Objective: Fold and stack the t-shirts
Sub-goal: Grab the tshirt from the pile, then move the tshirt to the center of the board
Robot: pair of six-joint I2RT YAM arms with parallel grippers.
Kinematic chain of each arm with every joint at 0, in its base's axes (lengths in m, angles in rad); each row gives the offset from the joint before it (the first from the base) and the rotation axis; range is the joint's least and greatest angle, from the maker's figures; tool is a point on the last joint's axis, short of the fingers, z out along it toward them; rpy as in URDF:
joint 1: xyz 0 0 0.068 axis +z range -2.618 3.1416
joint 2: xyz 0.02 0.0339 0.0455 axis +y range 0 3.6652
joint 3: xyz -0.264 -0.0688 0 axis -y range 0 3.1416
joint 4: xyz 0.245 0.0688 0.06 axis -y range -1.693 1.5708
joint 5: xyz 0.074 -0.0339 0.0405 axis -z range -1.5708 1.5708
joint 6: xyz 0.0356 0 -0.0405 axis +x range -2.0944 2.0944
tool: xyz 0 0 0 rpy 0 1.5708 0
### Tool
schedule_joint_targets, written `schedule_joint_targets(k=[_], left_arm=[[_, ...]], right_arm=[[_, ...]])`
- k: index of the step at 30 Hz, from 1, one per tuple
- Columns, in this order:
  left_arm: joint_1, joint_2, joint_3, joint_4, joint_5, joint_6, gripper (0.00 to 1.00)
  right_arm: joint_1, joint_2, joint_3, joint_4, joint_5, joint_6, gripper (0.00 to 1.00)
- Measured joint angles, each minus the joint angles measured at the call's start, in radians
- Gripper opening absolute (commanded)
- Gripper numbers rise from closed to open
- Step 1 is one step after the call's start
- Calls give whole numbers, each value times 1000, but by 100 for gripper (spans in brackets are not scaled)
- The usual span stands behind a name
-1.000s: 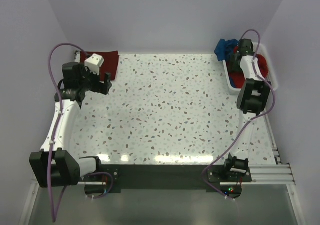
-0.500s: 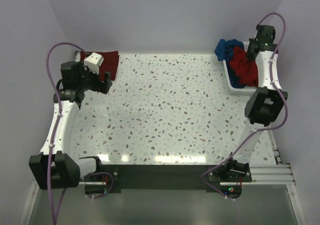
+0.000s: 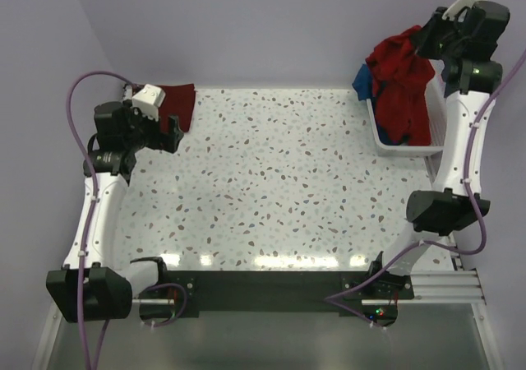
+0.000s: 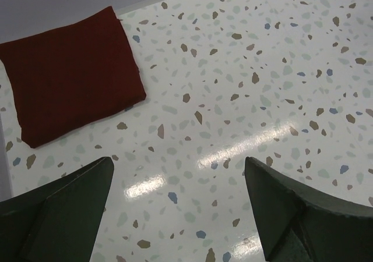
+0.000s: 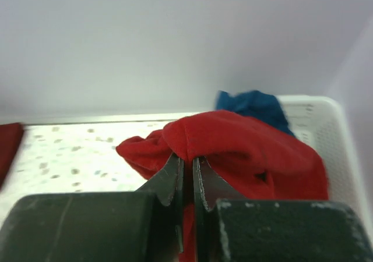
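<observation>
My right gripper is still high and should next swing from the basket toward the table between the arms, turning toward the maroon t-shirt, and open. The table there is bare.
My right gripper is raised high above the back right corner, shut on the bright red t-shirt, which hangs from it down into the white basket. In the right wrist view the red t-shirt bunches over the pinched jaws of the right gripper. The blue t-shirt lies over the basket's far left rim, and shows as a blue lump behind the red one. A folded maroon t-shirt lies flat at the back left corner. My left gripper hovers open beside it, empty; the maroon t-shirt sits ahead of its fingers.
The speckled table runs between the two arms. Lilac walls close in at the back and both sides. The basket stands against the right wall. A metal rail lies along the near right edge.
My right gripper has shut on the bright red t-shirt inside the basket and lifted it high up and to the right. The left arm has barely shifted.
</observation>
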Motion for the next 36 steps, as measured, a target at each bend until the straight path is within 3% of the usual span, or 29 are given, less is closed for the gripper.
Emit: schedule_joint_targets(k=[14,15,16,17,18,22,27,33,36], left_arm=[[0,-20,89,-22,17,-52,100],[0,-21,92,-24,23,-53,100],[0,-22,93,-25,26,-53,100],[0,-23,95,-27,32,-53,100],[0,-23,97,-31,38,-52,100],[0,-23,97,-61,80,-27,100],[-5,-24,76,-150,161,122,100],[-64,-13,-68,-327,210,400,100],[-168,-10,-168,-355,178,478,100]], right_arm=[[266,-229,9,210,-394,340,0],[264,-249,-18,239,-402,354,10],[262,-278,-59,254,-398,358,33],[259,-306,-105,251,-392,365,75],[257,-332,-161,253,-372,359,98],[248,-411,-446,228,-239,276,99],[195,-332,-679,113,-111,141,99],[195,-277,-874,-114,-129,-158,98],[260,-283,-922,-181,-119,-290,94]])
